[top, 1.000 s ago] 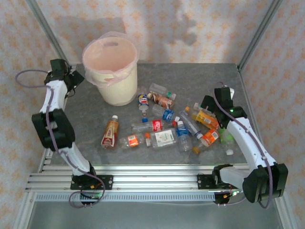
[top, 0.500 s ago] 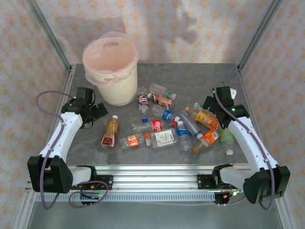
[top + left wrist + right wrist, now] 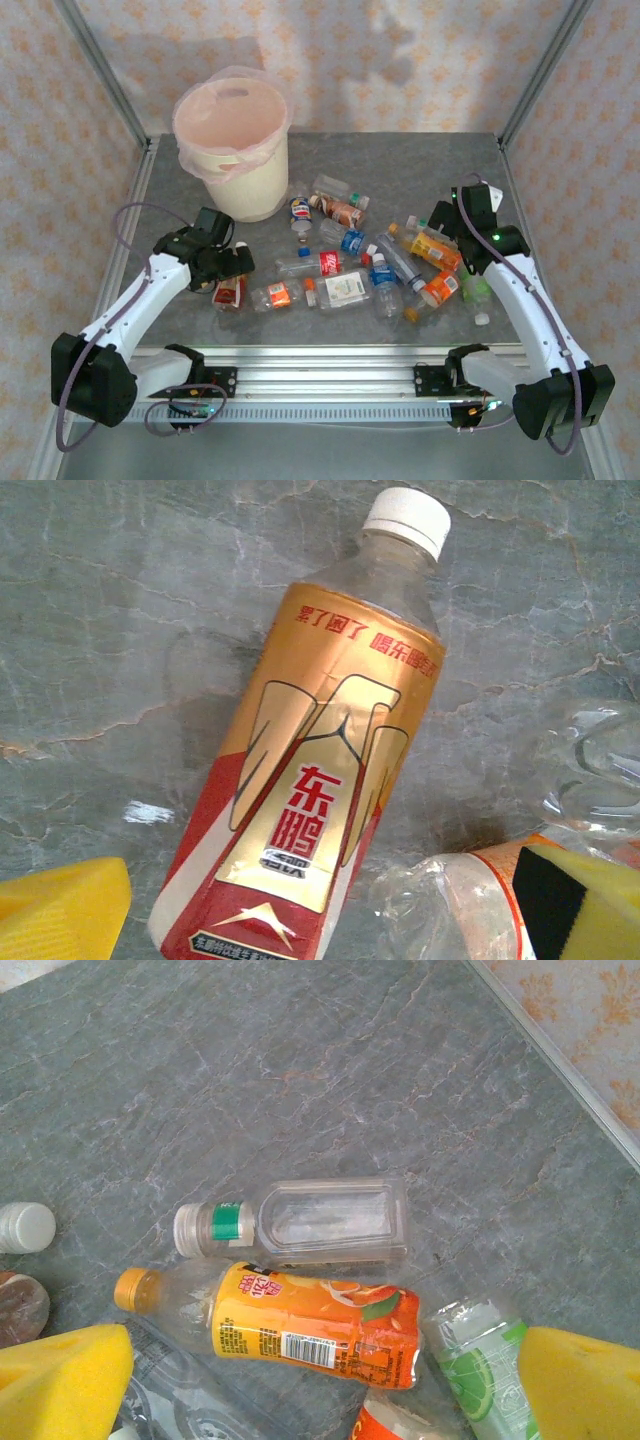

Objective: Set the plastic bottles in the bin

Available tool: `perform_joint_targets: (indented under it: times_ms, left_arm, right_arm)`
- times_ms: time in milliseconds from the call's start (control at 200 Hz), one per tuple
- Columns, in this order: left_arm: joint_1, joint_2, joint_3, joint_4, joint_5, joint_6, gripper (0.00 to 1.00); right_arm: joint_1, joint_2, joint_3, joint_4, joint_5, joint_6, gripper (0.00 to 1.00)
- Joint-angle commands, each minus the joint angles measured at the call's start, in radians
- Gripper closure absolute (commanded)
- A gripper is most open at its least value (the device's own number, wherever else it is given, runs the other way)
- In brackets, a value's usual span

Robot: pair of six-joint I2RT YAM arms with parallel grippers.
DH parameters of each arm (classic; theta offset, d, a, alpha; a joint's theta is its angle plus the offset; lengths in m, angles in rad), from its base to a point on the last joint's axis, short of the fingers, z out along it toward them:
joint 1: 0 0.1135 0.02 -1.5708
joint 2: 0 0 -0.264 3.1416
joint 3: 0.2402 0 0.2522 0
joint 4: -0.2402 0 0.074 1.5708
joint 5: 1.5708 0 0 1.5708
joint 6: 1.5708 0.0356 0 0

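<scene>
My left gripper comes down at a slant next onto the labelled body of the gold-and-red bottle below its yellow fingers, before they close around the bottle.
The bin, a cream bucket with a pink liner, stands at the back left. Several plastic bottles lie scattered across the middle of the table. My left gripper hovers open over a gold-and-red labelled bottle with a white cap, its yellow pads wide on either side and not touching it. My right gripper hangs open above an orange juice bottle, which lies between its yellow pads. A clear bottle with a green band lies just beyond it.
A crushed clear bottle with an orange label lies right beside the gold-and-red one. A lime-labelled bottle sits against the juice bottle. The metal frame rail bounds the table at the right. Bare grey tabletop lies behind the pile.
The left arm has swung from beside the bin forward and down over the gold-and-red bottle. The right gripper has shifted only slightly over the right-hand bottles.
</scene>
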Motion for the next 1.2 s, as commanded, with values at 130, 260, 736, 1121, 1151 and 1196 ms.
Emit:
perform_joint_targets:
  times_ms: [130, 260, 736, 1121, 1151, 1196]
  left_arm:
    - [-0.009, 0.059, -0.035, 0.014, -0.11, -0.032, 0.0]
    - [-0.01, 0.094, -0.045, 0.035, -0.107, -0.026, 0.0]
    - [-0.009, 0.228, -0.059, 0.067, -0.247, -0.067, 0.03]
    - [0.094, 0.302, -0.11, 0.184, -0.247, -0.111, 0.13]
    - [0.101, 0.306, -0.113, 0.19, -0.249, -0.114, 0.12]
    - [0.111, 0.31, -0.113, 0.2, -0.249, -0.117, 0.13]
  right_arm:
    - [0.006, -0.027, -0.007, -0.026, 0.034, 0.018, 0.01]
    - [0.005, -0.029, -0.014, -0.015, 0.035, 0.021, 0.01]
    - [0.006, -0.039, -0.031, -0.002, 0.034, 0.019, 0.01]
    - [0.006, -0.059, -0.035, -0.016, 0.03, 0.028, 0.01]
    - [0.006, -0.059, -0.037, -0.016, 0.028, 0.032, 0.01]
    - [0.005, -0.057, -0.037, -0.013, 0.024, 0.034, 0.01]
